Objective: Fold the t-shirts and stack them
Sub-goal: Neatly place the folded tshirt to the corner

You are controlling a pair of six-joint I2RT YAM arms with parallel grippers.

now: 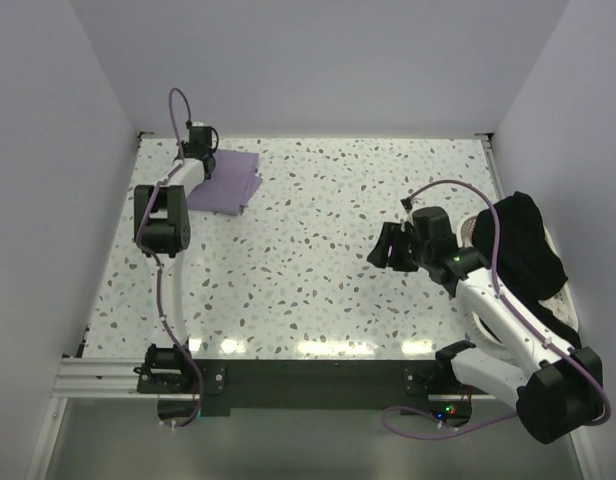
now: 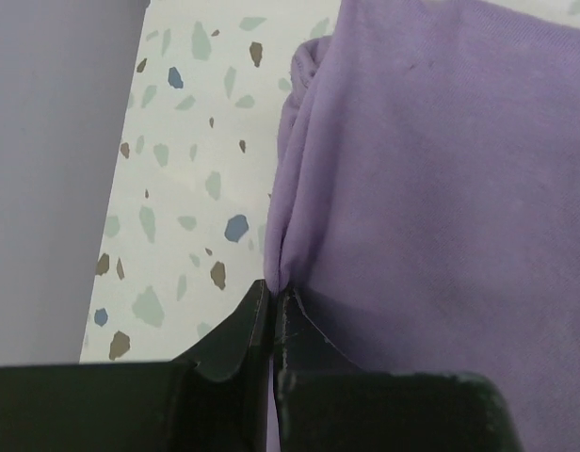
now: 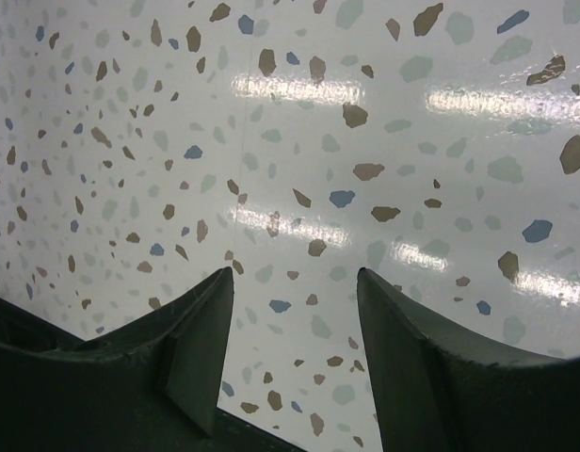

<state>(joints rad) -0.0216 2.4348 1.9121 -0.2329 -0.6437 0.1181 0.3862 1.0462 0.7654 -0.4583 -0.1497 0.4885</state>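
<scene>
The table is still bare toward its far corner, so the robot's left gripper will next slide outward toward the side beside it and drag the purple t-shirt (image 1: 228, 181).
A folded purple t-shirt (image 1: 228, 181) lies at the far left of the table. My left gripper (image 1: 205, 152) sits at its far left corner. In the left wrist view the left gripper (image 2: 274, 294) is shut on a pinched fold at the purple t-shirt's (image 2: 431, 169) edge. A black t-shirt (image 1: 525, 250) lies heaped at the right edge, partly behind my right arm. My right gripper (image 1: 386, 246) hovers over bare table in the middle right. In its wrist view the right gripper (image 3: 295, 275) is open and empty.
The speckled terrazzo table (image 1: 328, 270) is walled by white panels at the back and both sides. A white object (image 1: 475, 228) peeks out under the black shirt at the right edge. The left wall (image 2: 55, 169) stands close beside the left gripper.
</scene>
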